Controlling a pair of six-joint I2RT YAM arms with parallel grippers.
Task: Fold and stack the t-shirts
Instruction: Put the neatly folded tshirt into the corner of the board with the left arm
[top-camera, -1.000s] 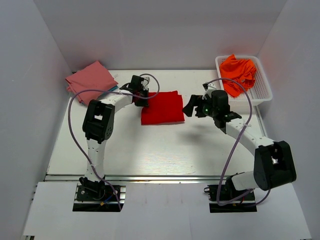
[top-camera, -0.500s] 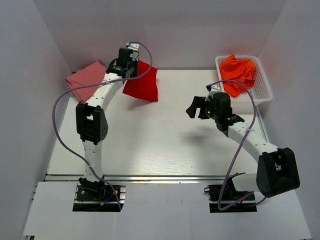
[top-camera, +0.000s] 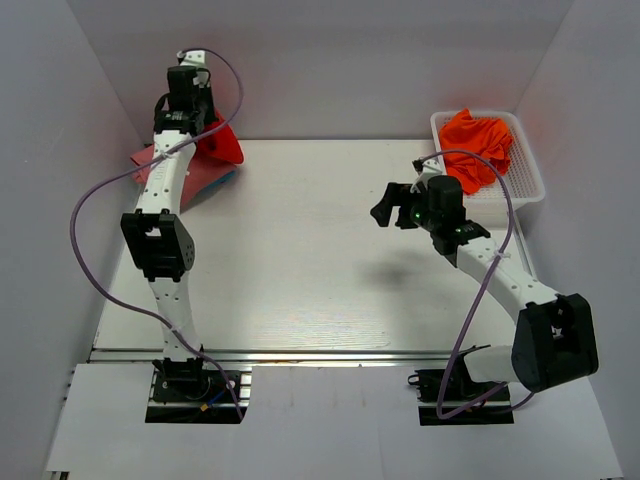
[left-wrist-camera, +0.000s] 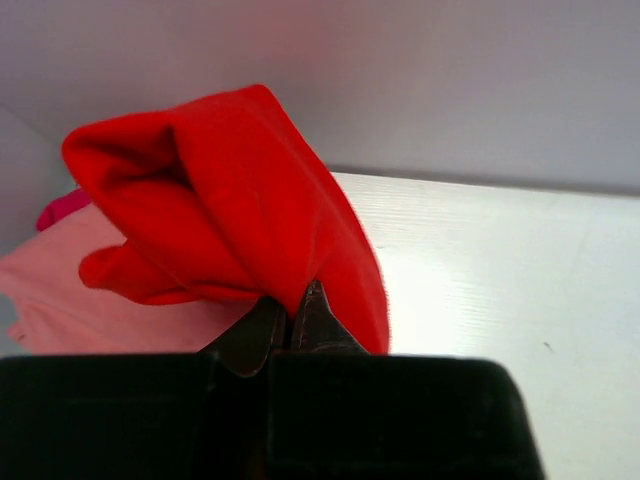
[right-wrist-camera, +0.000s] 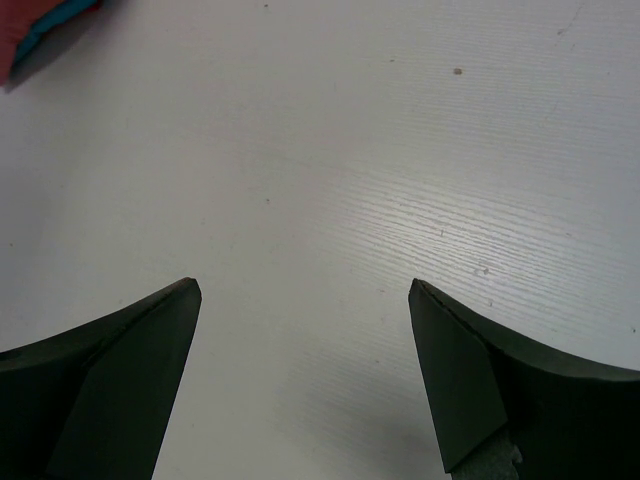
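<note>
The red t-shirt will next go back with my left gripper, toward the left in the top view, and then down onto the stack.
My left gripper is shut on the folded bright red t-shirt and holds it in the air at the far left corner, over the stack. In the left wrist view the red t-shirt hangs bunched from my shut left gripper. Below it lies the folded dusty pink t-shirt, also in the left wrist view, with a teal-blue t-shirt's edge under it. My right gripper is open and empty above the bare table, seen open in the right wrist view. Orange t-shirts lie crumpled in the basket.
The white mesh basket stands at the far right corner. White walls close in the table on the left, back and right. A corner of the stack shows at the top left of the right wrist view.
My left arm has lifted the red t-shirt from the table's middle and carried it left and back, over the pink stack. The right gripper has drawn back slightly, still open.
</note>
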